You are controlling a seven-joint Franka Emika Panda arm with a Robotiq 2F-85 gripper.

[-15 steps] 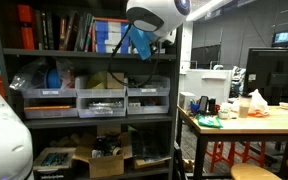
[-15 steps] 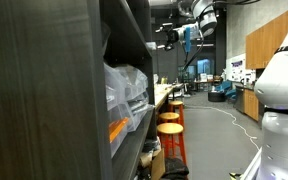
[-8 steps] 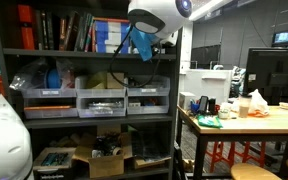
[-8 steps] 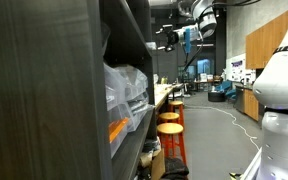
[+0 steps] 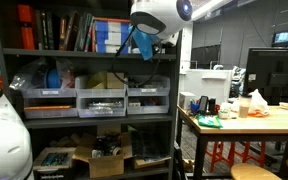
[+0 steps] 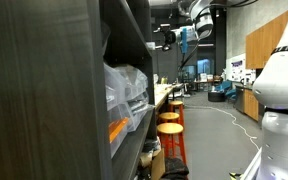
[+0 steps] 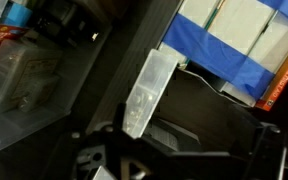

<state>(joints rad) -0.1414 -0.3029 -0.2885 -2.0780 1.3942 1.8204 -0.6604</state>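
Note:
The robot's gripper will next move gently toward the shelf and to the left in the wrist view, around the clear plastic strip, because the strip lies off-centre beyond the gripper's fingers.
My gripper shows only as dark shapes along the bottom of the wrist view, with its fingers standing wide apart and nothing between them. It hangs high up at the top shelf of a dark shelving unit. Just beyond it lies a clear plastic strip on the dark shelf board. Past that stand blue and white boxes. In both exterior views the white arm reaches toward the shelf, with the gripper close to the shelf front.
Clear plastic bins fill the middle shelf, and cardboard boxes sit at the bottom. Books stand on the top shelf. A wooden table with clutter and stools stands beside the shelving. A clear bin lies left in the wrist view.
The arm has shifted a little closer to the top shelf. Nothing was grasped or released.

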